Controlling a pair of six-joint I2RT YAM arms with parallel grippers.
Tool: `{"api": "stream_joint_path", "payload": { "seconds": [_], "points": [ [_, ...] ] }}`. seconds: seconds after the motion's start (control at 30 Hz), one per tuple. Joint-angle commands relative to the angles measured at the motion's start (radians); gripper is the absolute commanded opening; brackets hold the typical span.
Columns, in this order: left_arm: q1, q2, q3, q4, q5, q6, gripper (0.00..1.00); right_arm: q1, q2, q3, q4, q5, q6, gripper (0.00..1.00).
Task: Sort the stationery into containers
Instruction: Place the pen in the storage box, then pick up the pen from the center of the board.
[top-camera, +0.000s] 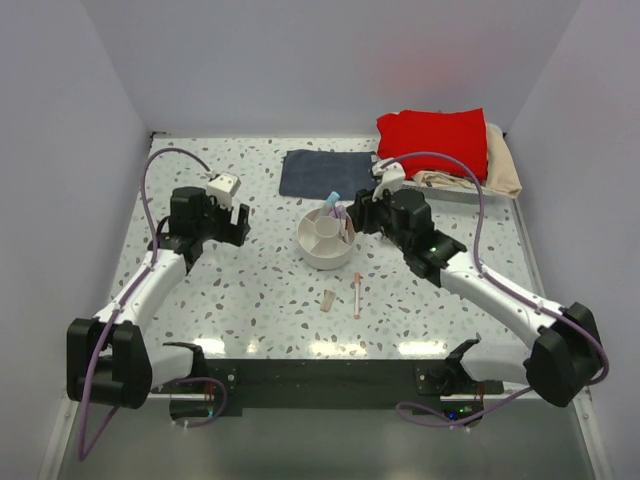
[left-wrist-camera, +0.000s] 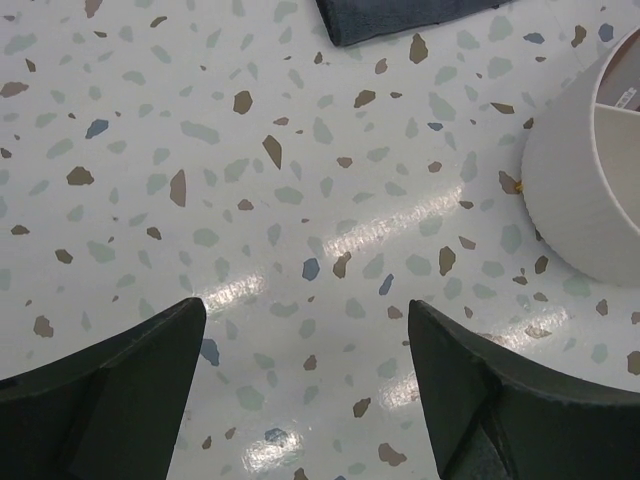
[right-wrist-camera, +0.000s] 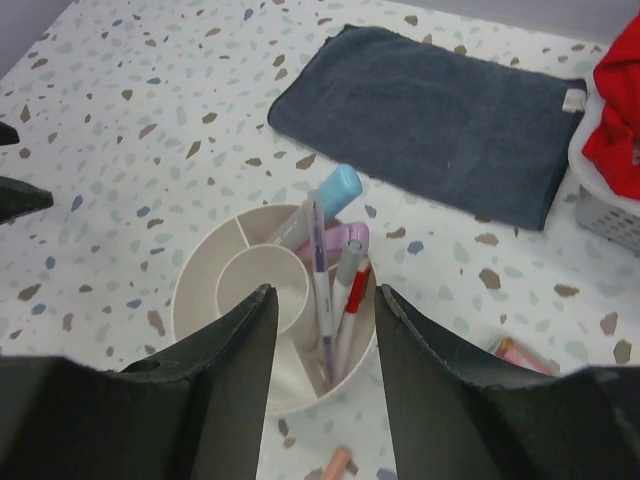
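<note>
The robot's right gripper needs to move back and down next, onto the white pen's pink tip (top-camera: 357, 277) (right-wrist-camera: 338, 462), which is below and back from the gripper, outside the bowl.
The round off-white divided bowl (top-camera: 326, 243) stands mid-table. In the right wrist view the bowl (right-wrist-camera: 205, 275) holds several pens in one compartment: a blue-capped marker (right-wrist-camera: 337, 190), a purple pen (right-wrist-camera: 320, 265), a grey-capped pen (right-wrist-camera: 348, 262), a red-capped pen (right-wrist-camera: 356, 298) and a pink item (right-wrist-camera: 352, 236). My right gripper (top-camera: 352, 218) (right-wrist-camera: 325, 292) is open and empty, just above that compartment. A pink-tipped white pen (top-camera: 356, 296) and a small beige block (top-camera: 329, 298) lie on the table in front of the bowl. My left gripper (top-camera: 238, 226) (left-wrist-camera: 305, 305) is open and empty above bare table, left of the bowl (left-wrist-camera: 585, 180).
A folded dark-blue cloth (top-camera: 325, 172) lies behind the bowl. A white basket (right-wrist-camera: 605, 210) with red cloth (top-camera: 435, 140) and beige cloth (top-camera: 503, 160) stands at the back right. A small pink and yellow item (right-wrist-camera: 520, 355) lies right of the bowl.
</note>
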Motion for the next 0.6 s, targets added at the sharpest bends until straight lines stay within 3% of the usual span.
{"api": "stream_joint_path", "payload": {
  "seconds": [0.0,0.1,0.57],
  "points": [
    [0.017,-0.054,-0.026,0.097,-0.062,-0.062,0.88,0.003,-0.045,0.08,-0.523,-0.052,0.171,0.48],
    [0.023,-0.075,-0.049,0.085,-0.102,-0.084,0.88,0.003,-0.022,0.024,-0.617,-0.08,0.271,0.48],
    [0.025,-0.224,-0.115,0.036,-0.088,-0.148,0.88,0.004,0.185,-0.061,-0.421,-0.089,0.507,0.44]
  ]
}}
